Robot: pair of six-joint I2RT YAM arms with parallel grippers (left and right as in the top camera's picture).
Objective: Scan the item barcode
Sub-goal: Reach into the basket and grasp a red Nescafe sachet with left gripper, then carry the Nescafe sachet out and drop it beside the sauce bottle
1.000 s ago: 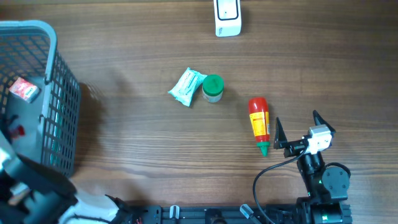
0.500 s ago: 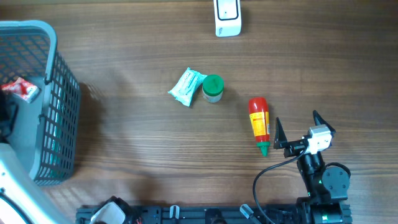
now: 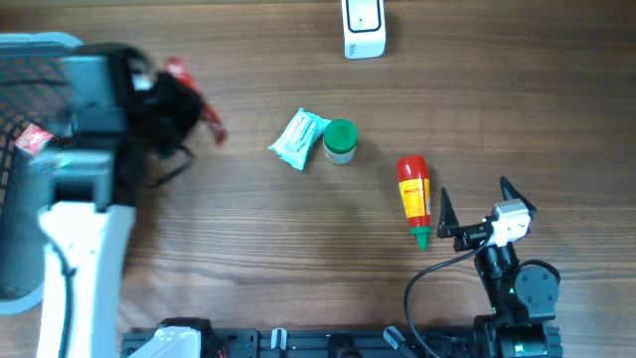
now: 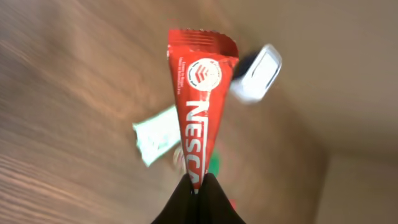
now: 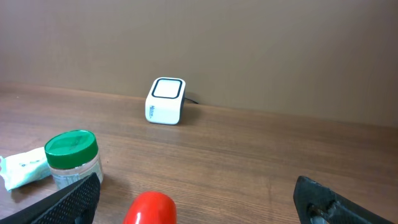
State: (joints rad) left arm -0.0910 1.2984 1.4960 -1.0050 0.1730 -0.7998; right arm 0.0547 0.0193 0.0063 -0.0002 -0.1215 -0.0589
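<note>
My left gripper will next move across to its right in the overhead view, to the clear gap between the jar and the bottle below, then go down and let go of the sachet.
A red Nescafé sachet (image 4: 199,106) sticks out from the tips of my left gripper (image 4: 198,186), which is shut on its lower end. In the overhead view that gripper (image 3: 184,104) is blurred, just right of the basket, and the sachet (image 3: 213,124) hangs over the table's left part. The white barcode scanner (image 3: 364,28) stands at the far edge; it also shows in the left wrist view as the scanner (image 4: 256,74) beyond the sachet. My right gripper (image 3: 474,187) rests open at the near right, with nothing between its fingers.
A grey basket (image 3: 30,45) at the left holds another red packet (image 3: 32,142). Mid-table lie a white-green packet (image 3: 298,138), a green-lidded jar (image 3: 340,140) and a red sauce bottle (image 3: 414,194), which lies just left of the right gripper.
My left arm has come up out of the basket with the red sachet and swung right over the table. The right arm has not moved.
</note>
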